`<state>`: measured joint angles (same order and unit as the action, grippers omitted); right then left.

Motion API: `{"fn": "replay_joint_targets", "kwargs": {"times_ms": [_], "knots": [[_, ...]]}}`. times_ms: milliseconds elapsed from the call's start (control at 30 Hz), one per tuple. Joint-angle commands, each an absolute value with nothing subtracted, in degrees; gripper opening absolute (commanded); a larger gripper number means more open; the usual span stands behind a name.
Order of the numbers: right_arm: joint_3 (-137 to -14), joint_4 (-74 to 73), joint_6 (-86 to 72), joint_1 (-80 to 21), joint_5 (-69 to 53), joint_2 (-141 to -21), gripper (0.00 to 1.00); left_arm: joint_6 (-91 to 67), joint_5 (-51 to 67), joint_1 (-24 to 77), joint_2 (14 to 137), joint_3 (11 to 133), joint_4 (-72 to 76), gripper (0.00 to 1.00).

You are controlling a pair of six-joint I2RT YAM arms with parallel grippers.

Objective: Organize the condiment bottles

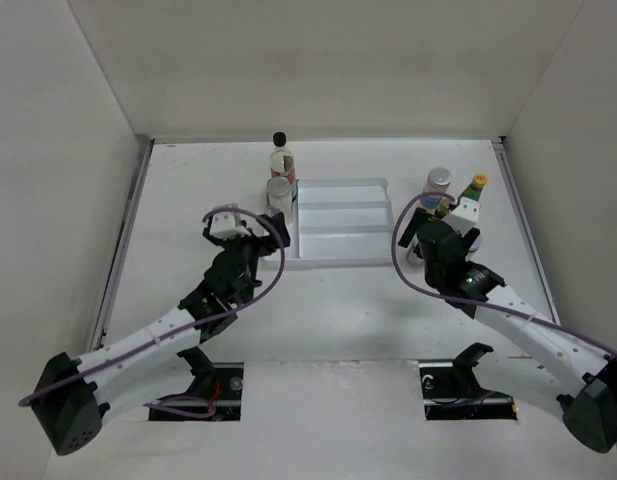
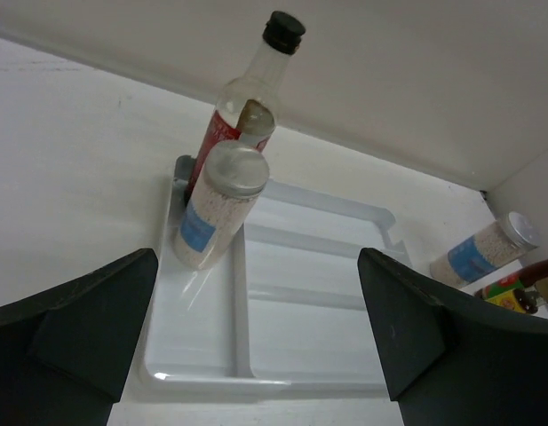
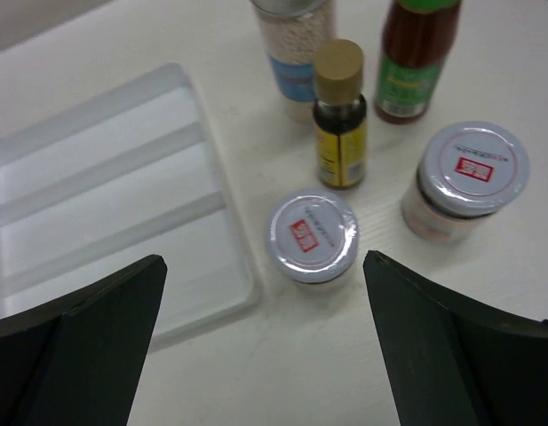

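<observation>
Next, the right gripper goes down and slightly outward, around the lid of the short jar by the tray's near corner.
A tall clear black-capped bottle (image 1: 280, 150) (image 2: 247, 102) and a silver-lidded shaker jar (image 1: 280, 193) (image 2: 220, 209) stand at the far left corner of the white divided tray (image 1: 340, 245) (image 2: 291, 351). My left gripper (image 1: 250, 232) (image 2: 258, 297) hangs open before the tray, holding nothing. Right of the tray stand a second shaker jar (image 1: 438, 182) (image 3: 291, 44), a red sauce bottle (image 1: 473, 188) (image 3: 416, 62), a tiny dark yellow-capped bottle (image 3: 339, 115) and two short white-lidded jars (image 3: 312, 235) (image 3: 464, 173). My right gripper (image 1: 428, 238) (image 3: 265, 266) is open above the nearer jar.
White walls close in the table on the left, back and right. The tray (image 3: 105, 177) has stepped rows and a narrow left compartment. The arm bases sit at the near edge, with two dark cut-outs (image 1: 213, 385) beside them.
</observation>
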<state>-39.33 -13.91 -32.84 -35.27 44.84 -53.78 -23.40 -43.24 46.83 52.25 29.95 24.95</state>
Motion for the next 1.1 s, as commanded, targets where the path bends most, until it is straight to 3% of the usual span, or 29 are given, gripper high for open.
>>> {"fn": "replay_joint_targets", "kwargs": {"times_ms": [0,200,433,500,633,867,1067], "knots": [[-40.9,-16.9,-33.5,-31.3,43.1,-56.9,1.0,-29.2,-43.5,45.9,44.9,23.4,23.0,1.0],[-40.1,-12.0,-32.3,-23.5,33.6,-61.8,1.0,-35.2,-44.0,45.0,33.9,15.2,17.5,1.0],[-41.2,-8.3,-32.3,-22.2,27.8,-71.1,0.97,-36.9,-42.8,40.3,34.8,11.9,18.6,1.0],[-41.8,-7.0,-32.1,-21.4,27.9,-74.1,0.87,-36.9,-42.1,39.0,35.9,11.1,20.0,1.0],[-42.5,-5.7,-32.0,-21.3,32.7,-74.2,0.52,-37.1,-40.4,37.1,36.7,10.0,21.4,1.0],[-49.1,-9.9,-26.7,-34.4,43.2,-64.1,0.46,-37.4,-40.9,36.9,35.9,9.3,23.0,1.0],[-58.7,-2.0,-25.2,-47.7,34.6,-74.3,0.48,-38.0,-43.0,36.0,34.0,8.3,23.0,0.99]]}}
